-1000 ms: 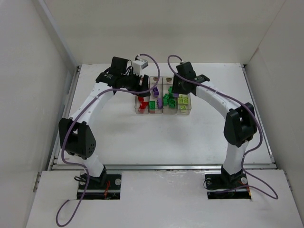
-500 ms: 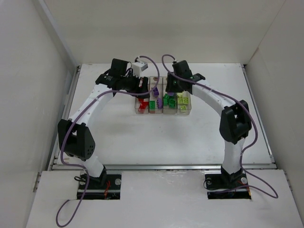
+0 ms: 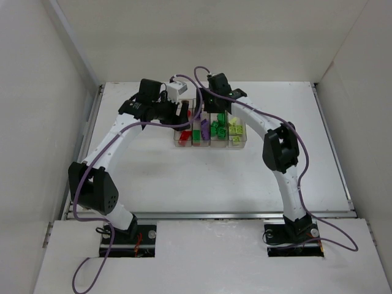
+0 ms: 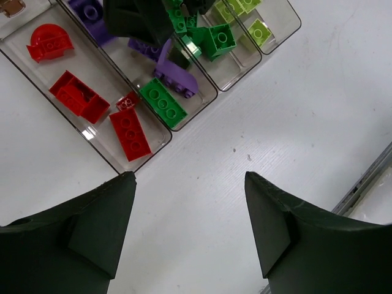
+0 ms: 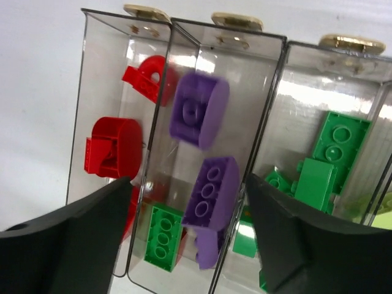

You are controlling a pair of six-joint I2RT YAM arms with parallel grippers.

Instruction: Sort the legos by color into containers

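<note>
The bright green brick is in the wrong place among purple legos, below and back from my right gripper. My right gripper will next go back down onto the brick's edge by the purple piece (image 3: 198, 136) (image 5: 176, 241).
The containers (image 3: 210, 144) are four clear bins in a row at the table's middle back. From the left they hold red legos (image 3: 183, 133), purple legos (image 3: 204, 125) with one green brick (image 3: 196, 133), dark green legos (image 3: 217, 128) and yellow-green legos (image 3: 236, 130). My right gripper (image 5: 188, 180) is open and empty above the second bin, over a purple brick (image 5: 211, 190) and the green brick (image 5: 160, 244). My left gripper (image 4: 188, 177) is open and empty over bare table beside the red bin's corner (image 4: 113, 164). Red bricks (image 4: 76, 95) lie in that bin.
The bins' tan notches (image 5: 236, 20) are at their far end. White walls close in the table on the left, back and right (image 3: 343, 73). A metal rail (image 4: 367, 180) runs along the table's near edge. The right gripper's black body (image 4: 141, 18) hangs over the middle bins.
My right arm has swung left, from above the dark green bin to above the purple bin. My left arm has drawn back a little to the left.
</note>
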